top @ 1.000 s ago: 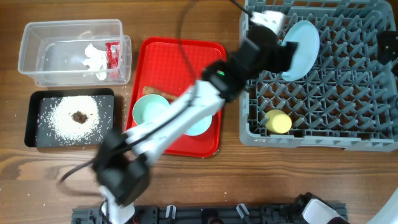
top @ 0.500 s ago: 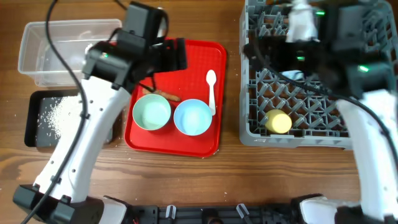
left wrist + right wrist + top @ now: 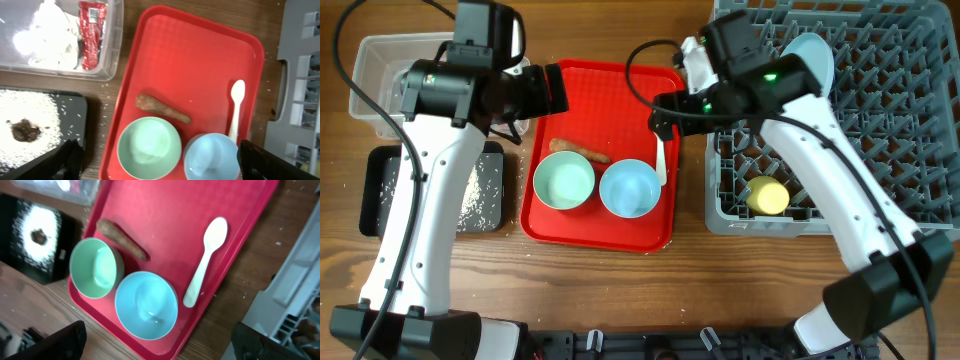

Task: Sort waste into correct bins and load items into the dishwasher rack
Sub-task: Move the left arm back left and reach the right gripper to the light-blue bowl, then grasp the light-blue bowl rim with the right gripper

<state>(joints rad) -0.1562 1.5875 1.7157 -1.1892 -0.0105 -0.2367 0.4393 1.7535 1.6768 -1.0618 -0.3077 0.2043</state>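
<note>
The blue bowl is below, and bare tray leaves room at its spoon-side rim [image 3: 658, 192] [image 3: 173, 318], so my right gripper will lower its open fingers back toward the bowl and onto that rim next.
The red tray [image 3: 605, 80] holds a green bowl [image 3: 563, 182], a blue bowl [image 3: 629, 188], the orange-brown stick [image 3: 578, 150] and the white spoon [image 3: 661, 160]. My left gripper [image 3: 552, 90] hangs open and empty above the tray's far left; its view shows the stick [image 3: 162, 108] and spoon [image 3: 236, 112]. My right gripper [image 3: 662, 112] hangs open and empty above the spoon [image 3: 204, 270] and blue bowl [image 3: 146, 304]. The plate [image 3: 807, 62] and yellow cup [image 3: 766, 195] sit in the grey rack [image 3: 920, 215]. Wrapper [image 3: 91, 30] and tissue [image 3: 45, 37] lie in the clear tub [image 3: 365, 75]. Rice and the brown lump [image 3: 25, 131] lie in the black tray [image 3: 375, 200].
The rack's handle edge [image 3: 282, 90] stands just right of the red tray. Stray rice grains lie on the wooden table [image 3: 720, 280] near the tray. The tub and black tray stand close together left of the red tray.
My left arm has pulled back from the rack to the tray's far left, leaving the plate in the rack. My right arm has swung left from over the rack to above the spoon.
</note>
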